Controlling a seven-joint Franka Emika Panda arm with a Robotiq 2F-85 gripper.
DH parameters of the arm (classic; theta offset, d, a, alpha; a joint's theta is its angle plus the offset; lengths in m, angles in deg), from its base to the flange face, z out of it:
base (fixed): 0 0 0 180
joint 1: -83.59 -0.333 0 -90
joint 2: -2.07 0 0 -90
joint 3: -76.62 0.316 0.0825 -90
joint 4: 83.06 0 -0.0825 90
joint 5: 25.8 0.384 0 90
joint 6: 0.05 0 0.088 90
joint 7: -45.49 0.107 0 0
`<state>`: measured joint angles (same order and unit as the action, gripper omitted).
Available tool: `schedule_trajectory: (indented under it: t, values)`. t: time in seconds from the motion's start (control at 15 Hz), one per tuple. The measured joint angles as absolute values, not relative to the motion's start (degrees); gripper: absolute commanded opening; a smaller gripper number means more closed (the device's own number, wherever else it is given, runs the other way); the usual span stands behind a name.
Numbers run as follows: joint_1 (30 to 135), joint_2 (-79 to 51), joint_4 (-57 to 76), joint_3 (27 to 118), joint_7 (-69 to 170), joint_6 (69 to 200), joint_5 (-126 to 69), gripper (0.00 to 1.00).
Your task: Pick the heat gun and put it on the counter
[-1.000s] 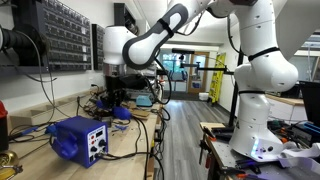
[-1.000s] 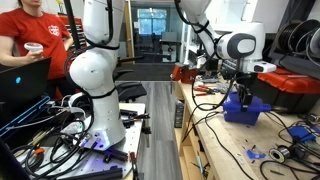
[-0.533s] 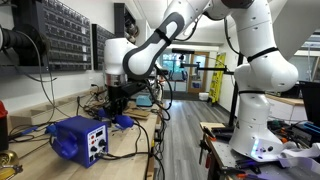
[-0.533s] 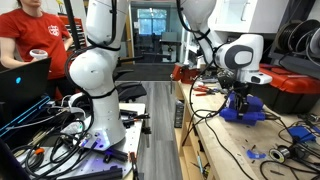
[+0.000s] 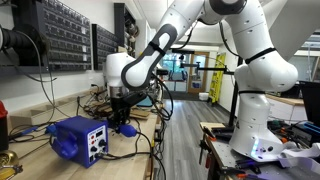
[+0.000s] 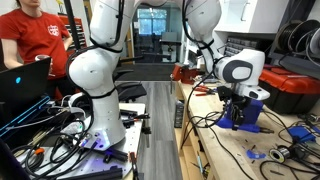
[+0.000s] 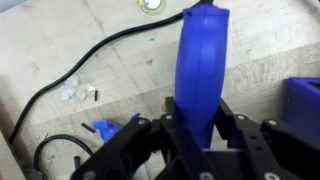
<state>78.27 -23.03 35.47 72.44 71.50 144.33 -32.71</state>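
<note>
The heat gun is hanging close above the counter. My gripper needs to move down a little next over the clear wood (image 5: 127,133) beside the blue station box and open.
The heat gun is a blue tapered handle (image 7: 200,70) with a black cord running off to the left. It stands between my gripper's black fingers (image 7: 200,128) in the wrist view, and the fingers are shut on its lower part. In both exterior views the gripper (image 5: 121,116) (image 6: 240,110) hangs low over the wooden counter (image 5: 125,147), beside the blue station box (image 5: 80,138) (image 6: 248,117). The blue gun tip (image 5: 126,128) shows just below the gripper, close to the counter top. Whether it touches the wood I cannot tell.
Black cables (image 7: 60,80) and small blue bits (image 7: 105,128) lie on the counter. A parts drawer cabinet (image 5: 60,35) stands behind. A red toolbox (image 6: 300,90) sits at the back. A person in red (image 6: 30,45) stands beyond the robot base (image 6: 95,95).
The arm has come down lower, carrying the heat gun with it, nearer the blue station box.
</note>
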Motion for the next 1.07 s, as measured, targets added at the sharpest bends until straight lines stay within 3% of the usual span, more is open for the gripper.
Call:
schedule_trajectory:
  t: [0.13,0.2,0.27,0.6,1.07]
  values:
    - [78.60,-24.36,35.21,72.41,70.46,144.89,-31.55,0.15]
    - [78.69,-24.97,35.06,72.39,70.08,145.14,-31.02,0.52]
    - [78.72,-25.58,34.83,72.37,69.93,145.19,-30.62,0.66]
    - [78.74,-27.16,33.32,72.28,69.88,145.17,-29.78,0.97]
    - [77.82,-26.31,30.68,72.11,69.85,144.97,-29.90,1.00]
